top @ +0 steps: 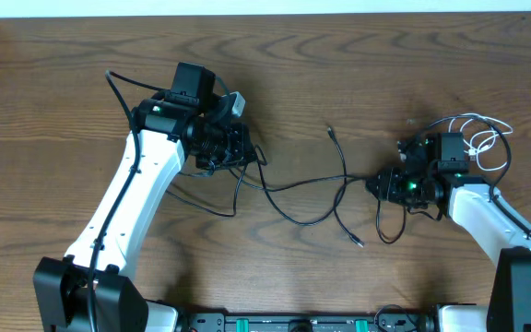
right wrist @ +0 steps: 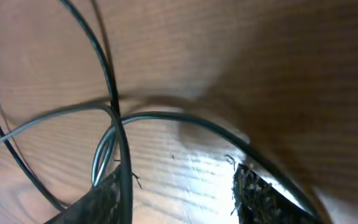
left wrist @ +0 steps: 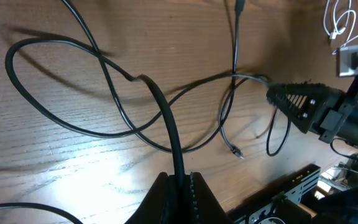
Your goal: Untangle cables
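Note:
Next, my right gripper will go left in the overhead view and bring its open fingers around the cable crossing, because the black cables meet just ahead there.
Thin black cables lie looped and crossed in the middle of the table, with small plug ends at the back and the front. My left gripper is shut on one black cable, which runs straight out from between its jaws. My right gripper sits at the right end of the tangle, seen also in the left wrist view. Its fingers are open, with black cables crossing just ahead and one lying along the left finger. The white cable lies coiled behind the right arm.
Thicker black cords run along the left arm. Another black loop lies in front of the right gripper. The arm bases and a rail line the front edge of the wooden table.

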You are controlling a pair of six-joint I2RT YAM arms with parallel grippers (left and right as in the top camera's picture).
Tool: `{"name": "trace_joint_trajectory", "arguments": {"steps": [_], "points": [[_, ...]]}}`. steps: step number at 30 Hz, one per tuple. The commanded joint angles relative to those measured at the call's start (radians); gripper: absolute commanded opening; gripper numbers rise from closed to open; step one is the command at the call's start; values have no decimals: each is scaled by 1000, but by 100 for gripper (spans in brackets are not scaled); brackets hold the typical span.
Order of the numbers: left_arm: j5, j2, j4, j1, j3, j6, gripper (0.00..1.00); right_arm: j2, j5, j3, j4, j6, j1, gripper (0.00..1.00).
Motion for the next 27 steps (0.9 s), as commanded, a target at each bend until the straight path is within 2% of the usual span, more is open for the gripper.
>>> {"name": "trace_joint_trajectory", "arguments": {"steps": [1,3,7,10,14,19,24,27], "points": [[-2,6,-2,-2,-6,14,7,6,7,43,-27,-76,6,54],[-2,6,-2,-2,-6,14,8,6,-54,43,-24,-81,6,57],[-2,6,0,-2,-6,14,8,6,-148,42,-36,-80,11,55],[-2,6,1,-2,-6,14,8,6,-161,42,-71,-84,41,55],[-2,6,2,-2,-6,14,8,6,-160,42,-109,-169,115,55],[-2,6,7,-2,-6,14,8,6,-62,42,-43,-133,199,44],[-3,6,10,-2,-6,14,8,6,61,42,25,-16,245,40],[-16,6,13,-2,-6,18,8,6,74,42,31,3,269,39]]}}
